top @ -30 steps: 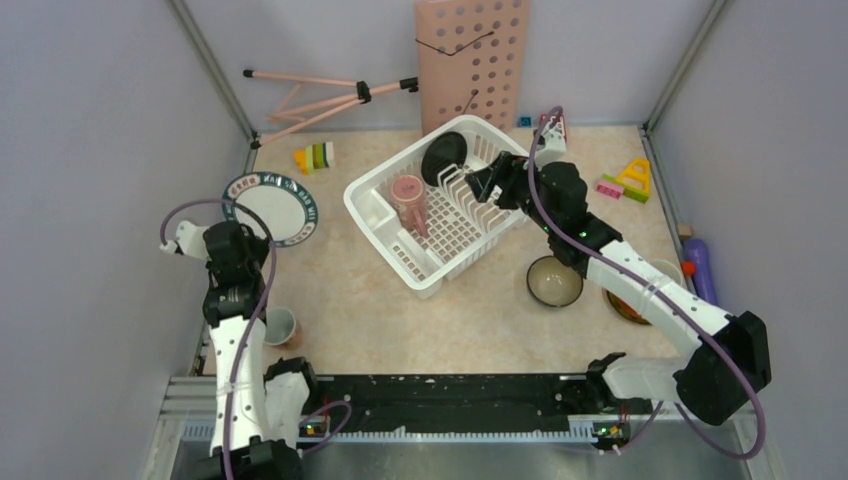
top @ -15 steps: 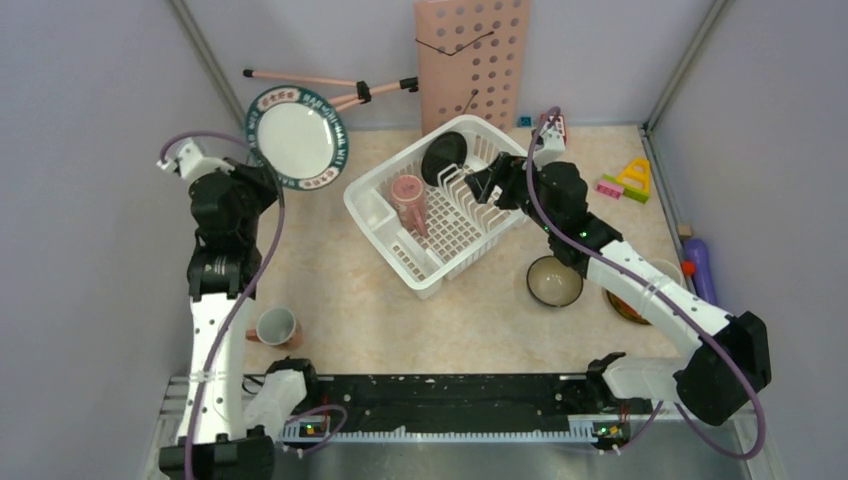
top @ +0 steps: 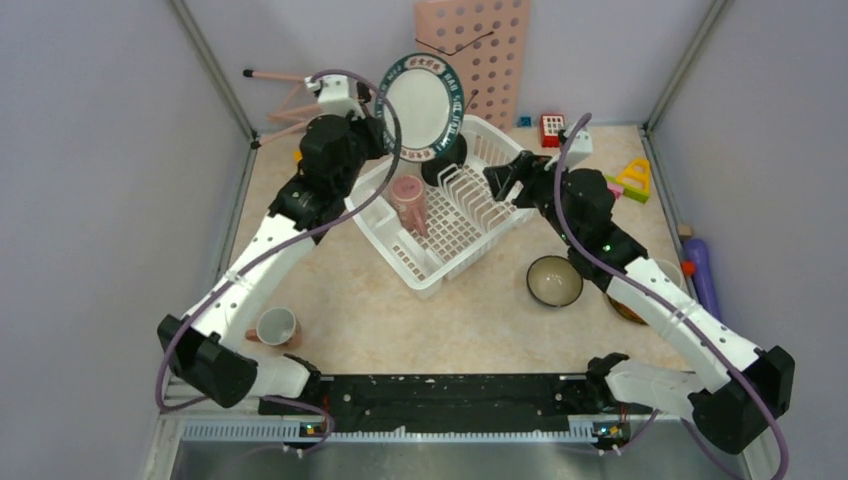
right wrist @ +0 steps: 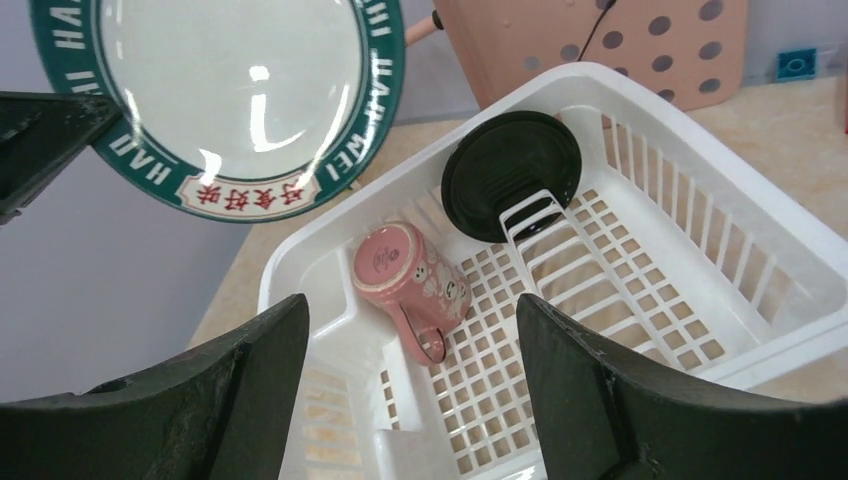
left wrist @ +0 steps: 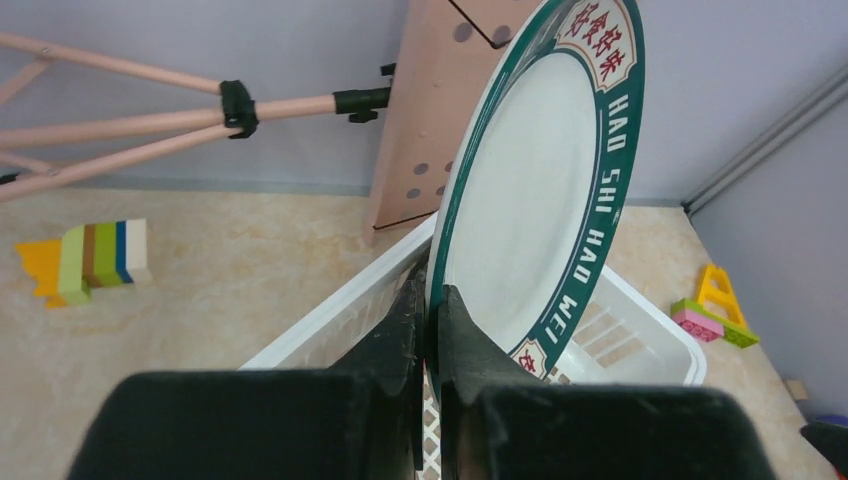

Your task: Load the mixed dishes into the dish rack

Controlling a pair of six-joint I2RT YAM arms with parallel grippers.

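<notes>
My left gripper holds the teal-rimmed plate and will cross, lower the plate and release it next. The rack's slot by the black dish is empty below, to the gripper's right in the top view.
My left gripper is shut on the edge of the teal-rimmed pale large plate and holds it upright in the air above the far left corner of the white dish rack. The left wrist view shows the fingers pinching the plate. My right gripper is open and empty over the rack's right side. In the right wrist view it looks down on a pink cup and a black dish in the rack. The plate hangs above.
A dark olive-green bowl sits right of the rack, an orange plate partly under my right arm. A pale mug lies front left. Toy blocks, a purple cylinder, the pink pegboard and a tripod line the edges.
My left arm has lifted the large plate off the table at the left and swung it up and right to above the rack. My right gripper has shifted slightly right.
</notes>
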